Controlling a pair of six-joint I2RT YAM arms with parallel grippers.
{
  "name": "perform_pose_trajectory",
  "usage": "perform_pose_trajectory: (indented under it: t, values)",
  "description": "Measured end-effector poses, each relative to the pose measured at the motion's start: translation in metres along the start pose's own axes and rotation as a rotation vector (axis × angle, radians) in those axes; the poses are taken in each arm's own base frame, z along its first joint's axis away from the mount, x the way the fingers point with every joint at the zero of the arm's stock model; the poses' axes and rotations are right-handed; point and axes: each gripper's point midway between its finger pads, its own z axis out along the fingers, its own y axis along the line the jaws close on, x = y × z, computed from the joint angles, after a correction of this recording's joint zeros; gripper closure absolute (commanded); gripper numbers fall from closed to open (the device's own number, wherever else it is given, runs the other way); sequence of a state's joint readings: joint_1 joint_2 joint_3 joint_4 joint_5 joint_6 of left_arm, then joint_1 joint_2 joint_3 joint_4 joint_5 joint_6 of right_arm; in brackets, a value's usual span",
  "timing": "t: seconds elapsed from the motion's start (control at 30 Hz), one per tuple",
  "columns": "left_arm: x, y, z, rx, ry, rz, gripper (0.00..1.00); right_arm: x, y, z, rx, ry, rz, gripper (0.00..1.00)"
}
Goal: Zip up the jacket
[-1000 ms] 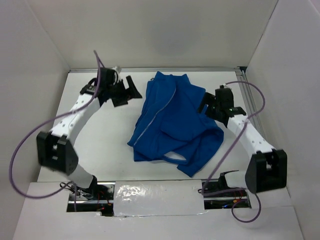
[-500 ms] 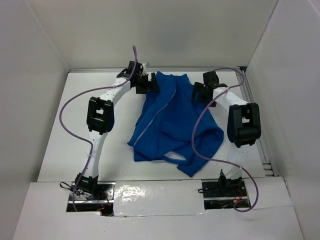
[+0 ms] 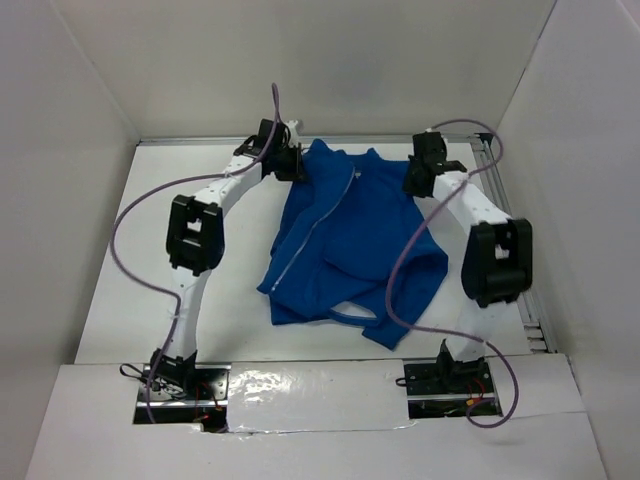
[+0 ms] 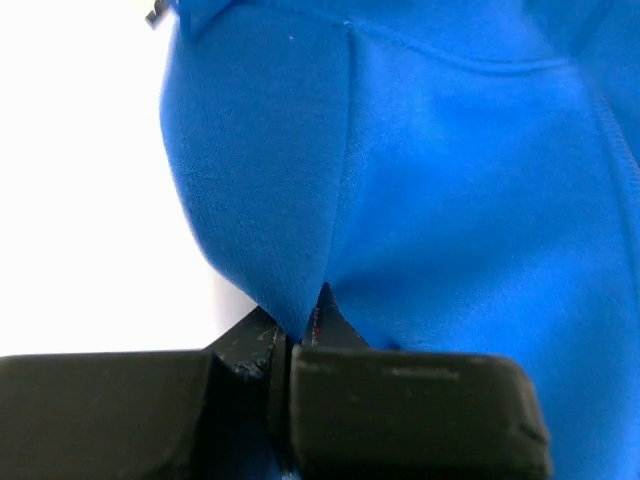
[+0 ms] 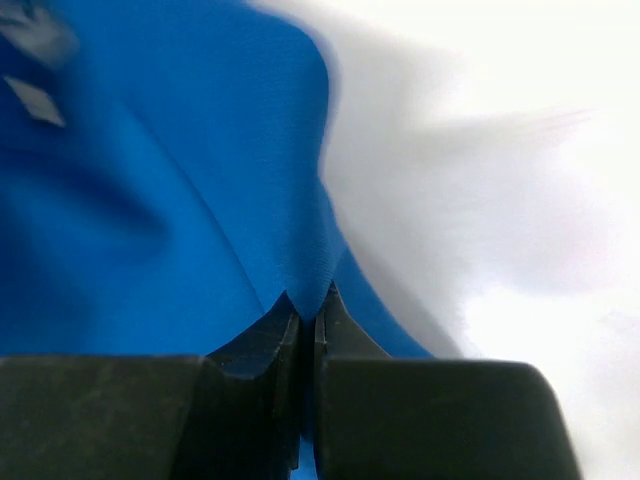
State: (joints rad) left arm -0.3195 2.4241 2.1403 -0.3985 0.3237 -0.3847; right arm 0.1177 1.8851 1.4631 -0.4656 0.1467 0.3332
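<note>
My left gripper raises the jacket's pinched shoulder fold [image 3: 308, 168] off the table next, toward the left in the top view, then releases it, because the jacket [image 3: 345, 240] lies rumpled.
The royal-blue jacket [image 3: 345, 240] lies rumpled in the middle of the white table, collar toward the back wall, its silvery zipper [image 3: 312, 225] running down the front. My left gripper [image 3: 290, 162] is shut on a fold of the jacket's far left shoulder; in the left wrist view blue fabric [image 4: 300, 200] is pinched between the fingertips [image 4: 300, 318]. My right gripper [image 3: 415, 178] is shut on the far right shoulder edge, and the right wrist view shows a peak of jacket cloth [image 5: 290, 230] clamped in the fingertips [image 5: 305, 305].
White walls close in the table at the back and both sides. A metal rail [image 3: 500, 200] runs along the right edge. Purple cables [image 3: 135, 250] loop off both arms. Bare white table [image 3: 150, 290] lies left of the jacket.
Both arms have reached out to the back of the table, one to each shoulder of the jacket. Both grippers went from open to shut on the fabric, and the jacket's top has spread a little.
</note>
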Motion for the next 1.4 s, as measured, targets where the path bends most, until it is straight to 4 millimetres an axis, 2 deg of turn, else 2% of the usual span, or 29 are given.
perform_pose_trajectory:
  t: [0.07, 0.13, 0.2, 0.27, 0.33, 0.4, 0.43, 0.53, 0.6, 0.67, 0.77, 0.83, 0.9, 0.93, 1.0, 1.03, 1.07, 1.1, 1.13, 1.17, 1.2, 1.23, 1.3, 1.33, 1.4]
  values:
    - [-0.015, -0.011, -0.032, -0.055, -0.05, 0.061, 1.0, -0.025, -0.002, -0.041, 0.002, -0.099, 0.0, 1.0]
    - [-0.043, -0.036, -0.081, -0.102, -0.145, 0.145, 1.0, -0.059, -0.001, -0.101, -0.025, -0.245, 0.008, 1.0]
    - [-0.075, -0.072, -0.142, -0.131, -0.281, 0.24, 1.0, -0.093, -0.001, -0.176, -0.072, -0.427, 0.02, 1.0]
    - [-0.108, -0.119, -0.219, -0.139, -0.463, 0.347, 1.0, -0.112, -0.002, -0.245, -0.12, -0.582, 0.03, 1.0]
    - [-0.126, -0.164, -0.295, -0.133, -0.632, 0.435, 1.0, -0.124, -0.006, -0.312, -0.164, -0.725, 0.043, 1.0]
    - [-0.134, -0.205, -0.374, -0.112, -0.806, 0.502, 1.0, -0.128, -0.012, -0.371, -0.208, -0.843, 0.058, 1.0]
    - [-0.134, -0.22, -0.41, -0.106, -0.879, 0.528, 1.0, -0.129, -0.016, -0.393, -0.224, -0.885, 0.063, 1.0]
    - [-0.129, -0.249, -0.496, -0.089, -1.06, 0.574, 1.0, -0.127, -0.023, -0.45, -0.286, -0.982, 0.073, 1.0]
    - [-0.124, -0.262, -0.536, -0.081, -1.147, 0.599, 1.0, -0.122, -0.022, -0.487, -0.362, -1.036, 0.063, 1.0]
    - [-0.119, -0.27, -0.558, -0.072, -1.188, 0.609, 1.0, -0.115, -0.019, -0.512, -0.429, -1.061, 0.041, 1.0]
    - [-0.119, -0.268, -0.572, -0.085, -1.205, 0.6, 1.0, -0.109, -0.014, -0.537, -0.503, -1.082, 0.01, 1.0]
    - [-0.117, -0.262, -0.564, -0.113, -1.185, 0.595, 1.0, -0.109, -0.01, -0.537, -0.52, -1.069, 0.002, 1.0]
    - [-0.114, -0.253, -0.545, -0.154, -1.146, 0.597, 1.0, -0.111, -0.005, -0.521, -0.511, -1.031, -0.001, 1.0]
    - [-0.113, -0.248, -0.534, -0.177, -1.12, 0.595, 1.0, -0.113, -0.001, -0.506, -0.502, -1.003, 0.001, 1.0]
    - [-0.114, -0.224, -0.498, -0.235, -1.029, 0.582, 1.0, -0.116, 0.008, -0.46, -0.468, -0.913, 0.001, 1.0]
    - [-0.116, -0.207, -0.475, -0.25, -0.969, 0.542, 1.0, -0.115, 0.014, -0.429, -0.455, -0.854, -0.002, 1.0]
    - [-0.117, -0.18, -0.445, -0.273, -0.89, 0.496, 1.0, -0.112, 0.02, -0.392, -0.435, -0.777, -0.005, 0.95]
    - [-0.115, -0.157, -0.421, -0.292, -0.825, 0.453, 0.82, -0.105, 0.026, -0.353, -0.417, -0.695, -0.01, 0.88]
    - [-0.11, -0.123, -0.389, -0.322, -0.738, 0.396, 0.64, -0.097, 0.031, -0.316, -0.406, -0.623, -0.009, 0.79]
    - [-0.1, -0.09, -0.356, -0.351, -0.649, 0.337, 0.47, -0.083, 0.037, -0.271, -0.39, -0.527, -0.014, 0.5]
    - [-0.087, -0.063, -0.327, -0.372, -0.564, 0.291, 0.01, -0.066, 0.039, -0.229, -0.366, -0.431, -0.013, 0.35]
    - [-0.066, -0.029, -0.291, -0.399, -0.449, 0.222, 0.01, -0.046, 0.037, -0.19, -0.33, -0.332, -0.015, 0.13]
    - [-0.027, 0.012, -0.241, -0.418, -0.269, 0.117, 0.01, -0.013, 0.029, -0.134, -0.265, -0.178, -0.01, 0.0]
    - [-0.007, 0.028, -0.219, -0.422, -0.18, 0.068, 0.01, -0.001, 0.023, -0.115, -0.238, -0.123, -0.005, 0.0]
    - [0.024, 0.043, -0.19, -0.413, -0.054, -0.008, 0.01, 0.008, 0.016, -0.095, -0.21, -0.072, 0.006, 0.0]
